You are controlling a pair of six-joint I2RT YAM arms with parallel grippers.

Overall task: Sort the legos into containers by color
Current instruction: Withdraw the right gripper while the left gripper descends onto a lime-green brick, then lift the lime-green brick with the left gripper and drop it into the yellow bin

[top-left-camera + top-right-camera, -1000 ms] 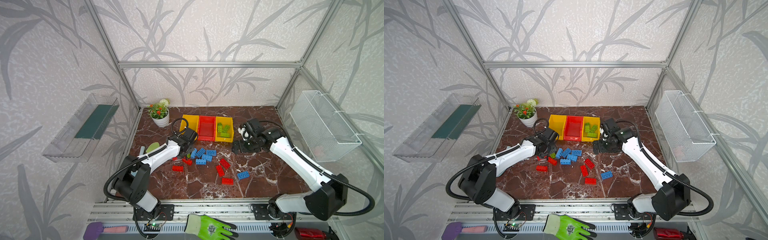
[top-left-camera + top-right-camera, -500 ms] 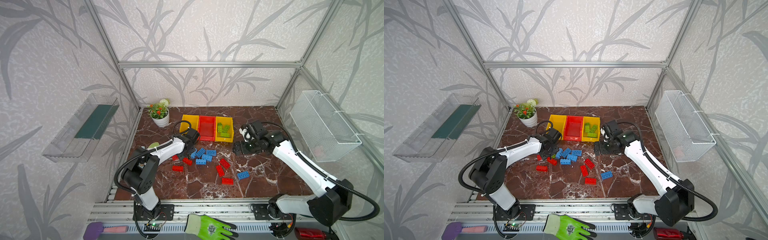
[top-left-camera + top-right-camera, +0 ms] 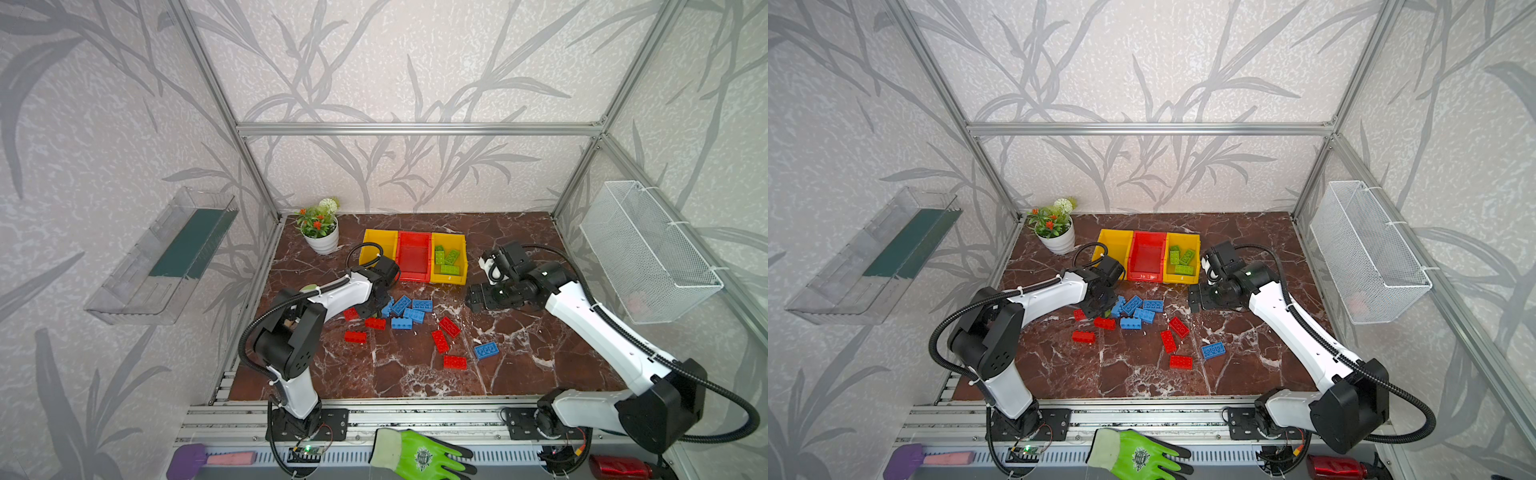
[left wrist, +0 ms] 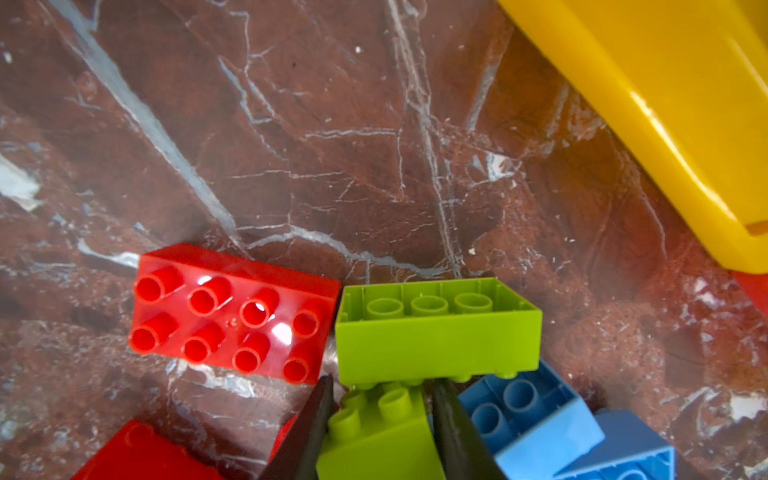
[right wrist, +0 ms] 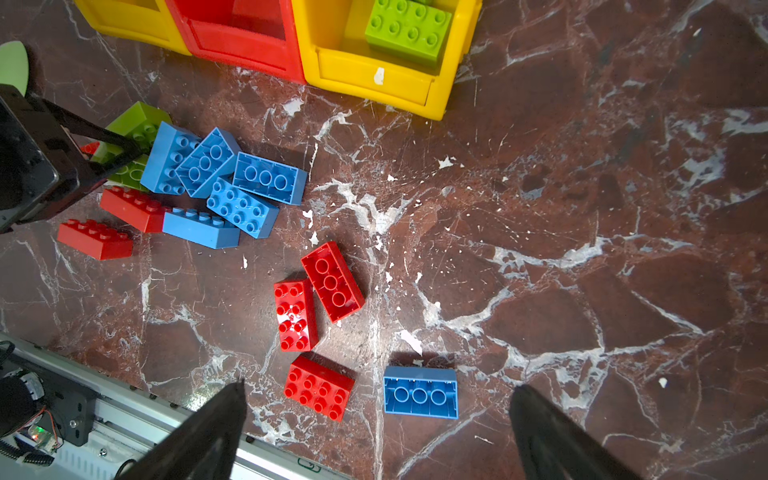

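Note:
I need to lift this matching lego up and outward with my left gripper next, and let it go inside the yellow container with green legos in it, which stands outward, past the red point(image 3: 413, 266) one.
My left gripper point(image 4: 384, 380) is down at the left end of the pile and shut on a lime green lego point(image 4: 374, 428), a finger against each of its sides. A second green lego point(image 4: 436, 332) lies on its side just beyond it, beside a red one point(image 4: 232, 311). In both top views that gripper point(image 3: 372, 309) sits at the blue cluster point(image 3: 409, 309). Red legos point(image 3: 440, 340) and a lone blue one point(image 3: 486, 350) lie nearer the front. The containers stand in a row: yellow point(image 3: 376, 245), red point(image 3: 413, 266), and yellow point(image 3: 451, 279) holding green legos point(image 3: 446, 257). My right gripper point(image 3: 473, 297) hovers open and empty, right of the pile.
A potted plant point(image 3: 320, 228) stands at the back left. A white wire basket point(image 3: 648, 249) hangs on the right wall and a clear tray point(image 3: 166, 253) on the left wall. A green glove point(image 3: 419, 457) lies on the front rail.
My left gripper's fingers have closed in on the green lego. My left arm's elbow has swung in toward the table. My right gripper has drifted slightly away from the containers.

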